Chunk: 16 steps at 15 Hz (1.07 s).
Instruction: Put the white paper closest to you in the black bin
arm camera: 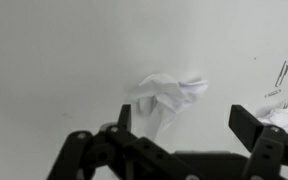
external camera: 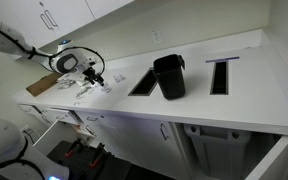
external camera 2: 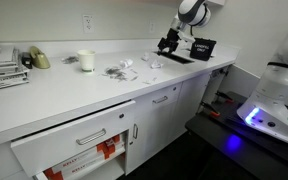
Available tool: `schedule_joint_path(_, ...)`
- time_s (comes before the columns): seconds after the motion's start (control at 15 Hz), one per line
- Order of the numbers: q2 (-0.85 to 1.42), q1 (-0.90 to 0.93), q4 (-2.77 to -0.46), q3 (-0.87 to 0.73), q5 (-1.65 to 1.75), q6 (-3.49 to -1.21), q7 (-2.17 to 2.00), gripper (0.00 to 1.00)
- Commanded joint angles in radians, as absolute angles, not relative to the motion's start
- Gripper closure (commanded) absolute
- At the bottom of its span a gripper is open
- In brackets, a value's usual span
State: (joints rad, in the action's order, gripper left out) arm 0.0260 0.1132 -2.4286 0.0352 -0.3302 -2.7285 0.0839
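My gripper should move down over the paper's folded middle (external camera 2: 156, 65) (arm camera: 168, 96) next and close, because the crumpled white paper is below my open gripper and fits between its fingers.
A crumpled white paper (arm camera: 166, 97) lies on the white counter, just ahead of my gripper (arm camera: 184, 122) in the wrist view. The jaws are open, one finger at the paper's left edge, the other well to its right, nothing held. In an exterior view my gripper (external camera: 92, 75) hovers low over several white scraps (external camera: 88, 88) near the counter's left end. The black bin (external camera: 169, 76) stands upright on the counter to the right of them. In an exterior view the gripper (external camera 2: 167, 44) is over the scraps (external camera 2: 152, 63), and the bin (external camera 2: 201, 47) is behind it.
A brown cardboard piece (external camera: 44, 85) lies at the counter's left end. Dark rectangular cutouts (external camera: 220, 76) flank the bin. A white cup (external camera 2: 86, 61), more paper scraps (external camera 2: 118, 71) and stacked papers (external camera 2: 4, 70) sit along the counter. A paperclip (arm camera: 283, 72) and another scrap (arm camera: 287, 113) lie right of the paper.
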Motion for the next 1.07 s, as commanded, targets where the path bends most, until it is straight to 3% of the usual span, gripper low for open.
schedule_joint_path(0.0, 0.117, 0.107, -2.355, 0.068, -0.327, -2.777, 0.002, 0.0)
schedule_joint_path(0.27, 0.187, 0.113, -2.323, 0.048, -0.188, -2.817, -0.142, 0.0)
schedule_joint_path(0.33, 0.204, 0.116, -2.316, 0.041, -0.161, -2.832, -0.17, 0.25)
schedule_joint_path(0.47, 0.225, 0.124, -2.307, 0.027, -0.11, -2.839, -0.223, 0.34)
schedule_joint_path(1.0, 0.233, 0.129, -2.302, 0.013, -0.055, -2.832, -0.285, 0.96)
